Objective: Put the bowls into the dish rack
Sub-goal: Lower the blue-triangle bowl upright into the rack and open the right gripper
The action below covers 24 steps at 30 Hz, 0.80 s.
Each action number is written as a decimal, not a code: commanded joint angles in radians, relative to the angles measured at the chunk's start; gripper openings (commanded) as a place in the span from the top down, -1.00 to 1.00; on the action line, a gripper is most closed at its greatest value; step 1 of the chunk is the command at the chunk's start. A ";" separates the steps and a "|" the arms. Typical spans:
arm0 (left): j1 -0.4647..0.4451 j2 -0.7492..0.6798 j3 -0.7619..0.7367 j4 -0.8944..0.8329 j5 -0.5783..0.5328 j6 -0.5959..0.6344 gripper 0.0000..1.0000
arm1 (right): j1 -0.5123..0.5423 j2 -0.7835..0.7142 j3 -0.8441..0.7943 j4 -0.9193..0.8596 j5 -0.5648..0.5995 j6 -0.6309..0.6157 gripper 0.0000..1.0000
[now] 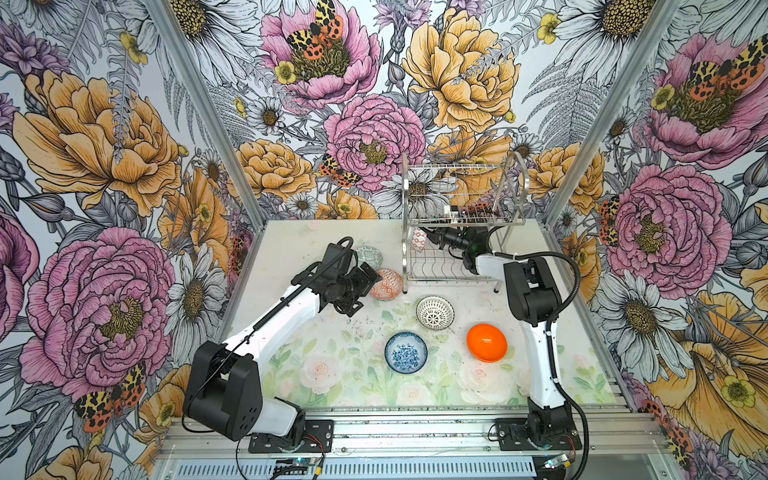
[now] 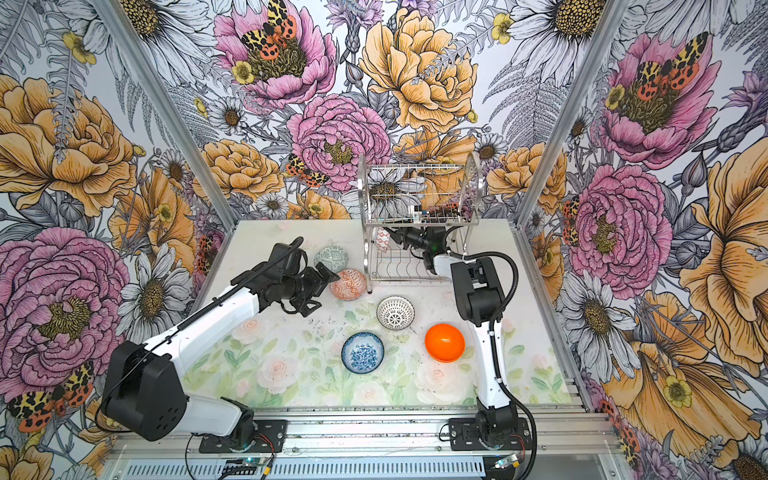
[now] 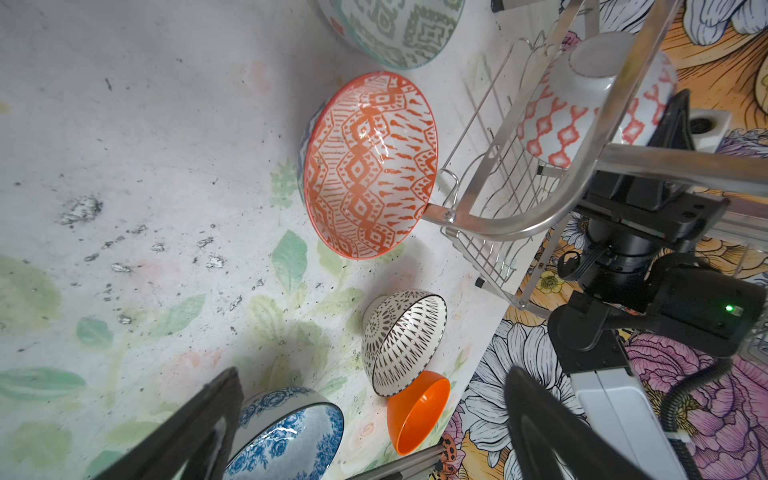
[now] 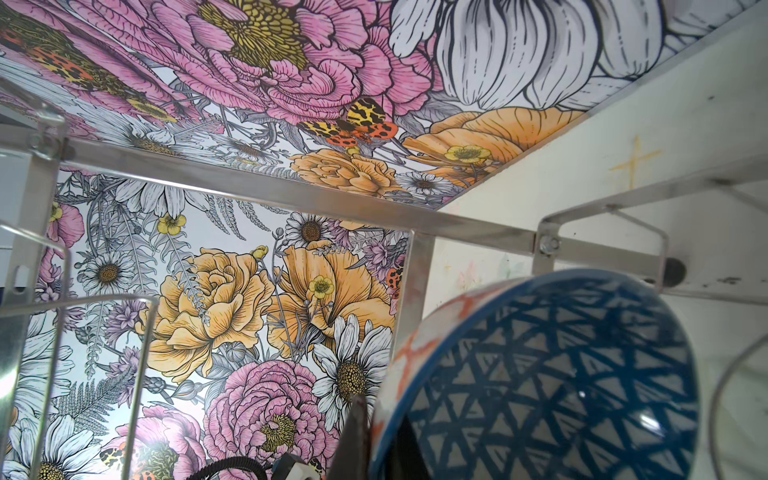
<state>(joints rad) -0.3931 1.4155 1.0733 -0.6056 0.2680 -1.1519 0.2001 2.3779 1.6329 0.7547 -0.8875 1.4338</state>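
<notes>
The robot's right gripper will move outward and a little down next and set the bowl onto the wires of the dish rack's lower shelf to release the bowl's rim, because the bowl still hangs above those wires.
The steel dish rack [image 1: 449, 279] stands at the back right. My right gripper [image 1: 428, 239] reaches into its lower tier, shut on the rim of a bowl [image 4: 561, 374] that is blue-latticed inside and orange-white outside, held on edge above the wires. My left gripper [image 1: 363, 293] hovers open and empty beside the orange-patterned bowl [image 1: 386, 284], which lies next to the rack's left leg. A grey-green bowl [image 1: 369, 257] sits behind it. On the table further forward are the black-and-white lattice bowl [image 1: 435, 312], a blue floral bowl [image 1: 406, 352] and a plain orange bowl [image 1: 486, 343].
Floral walls close in the table on three sides. The right arm's forearm [image 1: 528, 291] stretches along the rack's front right. An aluminium rail [image 1: 415, 428] with both arm bases runs along the front edge.
</notes>
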 commanded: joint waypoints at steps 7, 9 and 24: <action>0.025 0.026 0.040 -0.020 -0.012 0.029 -0.97 | -0.008 0.070 0.104 -0.040 -0.015 -0.051 1.00; 0.029 0.031 0.046 -0.023 -0.010 0.032 -0.97 | -0.008 0.078 0.112 -0.046 -0.016 -0.057 1.00; 0.044 0.097 0.095 -0.029 0.014 0.055 -0.97 | -0.005 0.097 0.130 -0.105 -0.022 -0.098 1.00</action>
<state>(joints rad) -0.3569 1.4948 1.1320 -0.6281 0.2695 -1.1213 0.1947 2.4504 1.7386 0.6868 -0.8959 1.3773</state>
